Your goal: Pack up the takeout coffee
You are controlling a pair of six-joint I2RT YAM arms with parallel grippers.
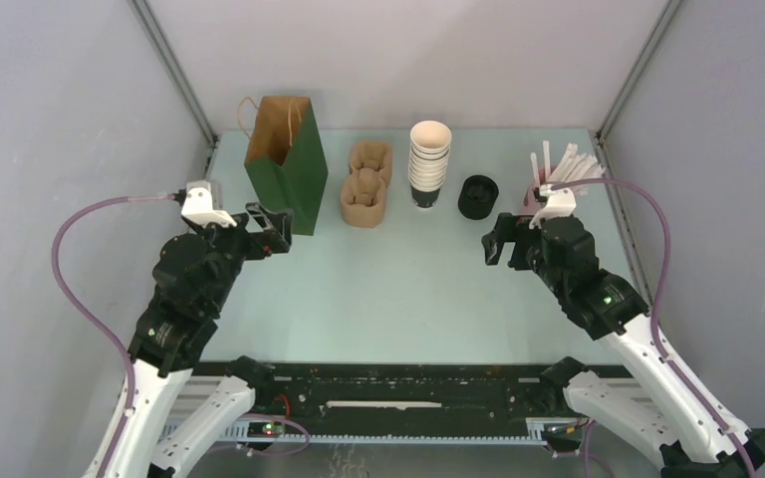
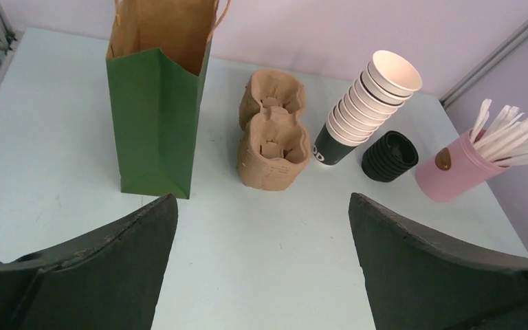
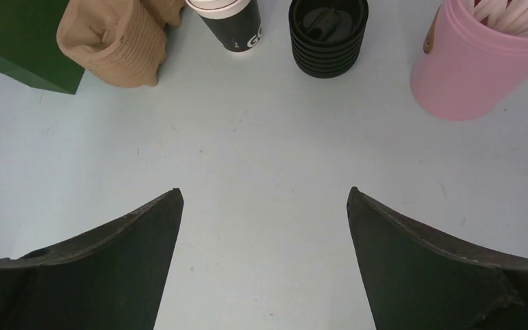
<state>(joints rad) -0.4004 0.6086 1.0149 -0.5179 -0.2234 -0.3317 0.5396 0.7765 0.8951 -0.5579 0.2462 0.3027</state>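
Note:
Next, my left gripper goes outward and to the right in the top view and closes on the top cup's rim by the carriers, because it stands uncovered.
No single lidded takeout coffee shows in any view. A green paper bag [image 1: 284, 169] [image 2: 152, 117] stands open at the back left. My left gripper [image 1: 275, 227] [image 2: 261, 201] hovers just in front of the bag, open, with bare table between its fingers. My right gripper [image 1: 496, 239] [image 3: 265, 194] is open too, over bare table in front of a squat stack of black lids [image 1: 477, 196] [image 3: 328, 34]. A tall stack of white-rimmed dark cups [image 1: 428, 164] [image 2: 361, 110] [image 3: 234, 24] stands left of the lids.
A stack of brown pulp cup carriers [image 1: 366, 184] [image 2: 273, 141] [image 3: 113, 41] sits between the bag and the cup stack. A pink holder [image 2: 452, 175] [image 3: 471, 65] of white wrapped sticks stands at the back right, close behind my right wrist. Enclosure walls run along both sides.

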